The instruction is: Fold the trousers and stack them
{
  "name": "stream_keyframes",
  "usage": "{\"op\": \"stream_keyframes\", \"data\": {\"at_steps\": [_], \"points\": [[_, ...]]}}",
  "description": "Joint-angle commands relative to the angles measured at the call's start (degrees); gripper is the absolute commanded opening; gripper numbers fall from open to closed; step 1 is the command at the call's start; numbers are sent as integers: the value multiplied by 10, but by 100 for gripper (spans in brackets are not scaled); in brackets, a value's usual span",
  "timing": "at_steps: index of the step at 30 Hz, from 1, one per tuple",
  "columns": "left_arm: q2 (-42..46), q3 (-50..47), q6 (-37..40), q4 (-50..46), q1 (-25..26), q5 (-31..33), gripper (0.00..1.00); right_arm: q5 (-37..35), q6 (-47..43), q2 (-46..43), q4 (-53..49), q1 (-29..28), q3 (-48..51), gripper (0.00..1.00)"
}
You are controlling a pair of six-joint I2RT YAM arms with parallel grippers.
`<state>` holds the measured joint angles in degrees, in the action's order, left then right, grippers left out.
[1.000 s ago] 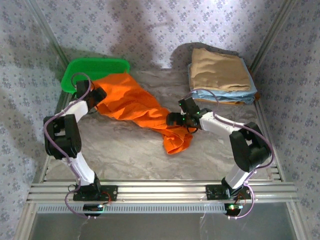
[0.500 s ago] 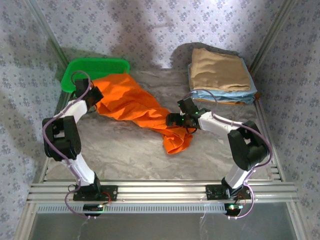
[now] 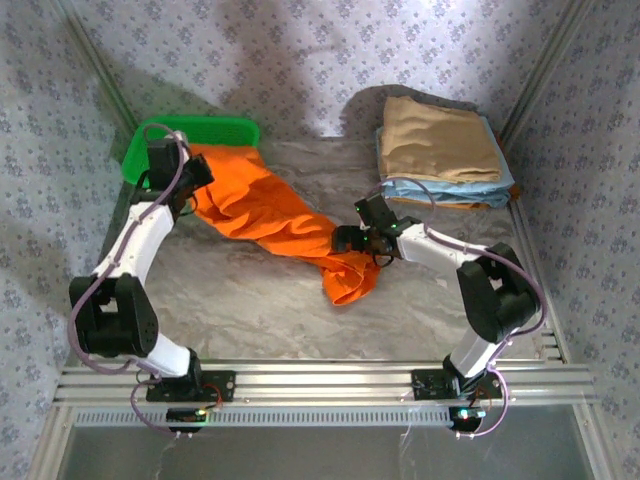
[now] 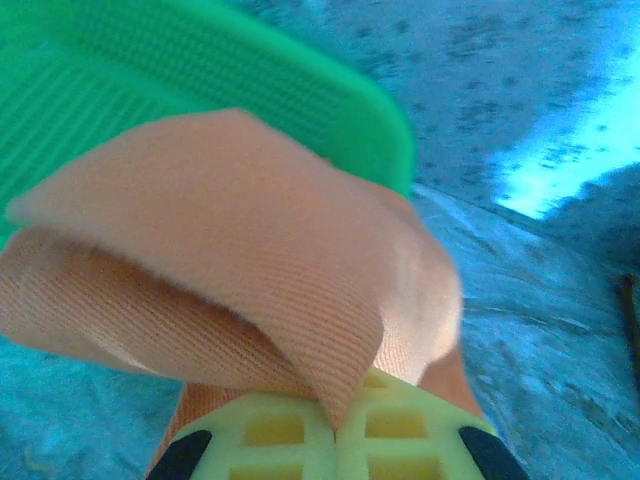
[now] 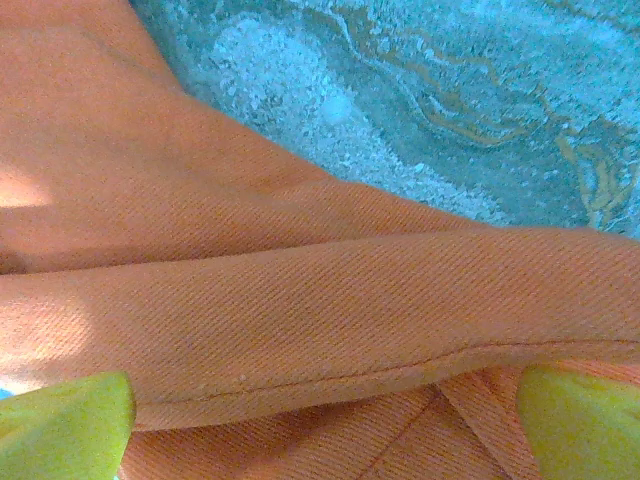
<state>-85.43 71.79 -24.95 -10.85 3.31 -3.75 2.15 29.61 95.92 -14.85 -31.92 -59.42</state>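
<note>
The left gripper will rise and draw back to release the fold over bare tabletop, which is back from the gripper, because the trousers overlap the basket.
The orange trousers lie crumpled across the table from the green basket down to the middle. My left gripper is at their far left end beside the basket, shut on a pinched fold of the trousers; the yellow pads meet with cloth between them. My right gripper sits low over the trousers' near end, open, its yellow fingertips wide apart with a hemmed fold of the trousers between them.
A tan folded garment lies on light blue folded garments at the back right. The green basket stands at the back left corner. Metal frame rails run along the near edge.
My left gripper closed on the trousers' edge and moved back toward the basket, its arm stretching out and lifting the cloth. The right gripper has stayed where it was, open.
</note>
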Motion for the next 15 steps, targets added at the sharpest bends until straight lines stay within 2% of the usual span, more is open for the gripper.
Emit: {"op": "stream_keyframes", "data": {"at_steps": [1,5,13,15], "points": [[53,54,40,10,35,26,0,-1,9,30,-5,-5,1,100],[73,89,63,-6,82,38,0,-11,14,44,-6,-4,1,100],[130,112,120,-40,217,133,0,-29,24,34,-16,2,9,100],[149,106,137,-48,258,179,0,-35,26,26,-21,5,14,100]]}}
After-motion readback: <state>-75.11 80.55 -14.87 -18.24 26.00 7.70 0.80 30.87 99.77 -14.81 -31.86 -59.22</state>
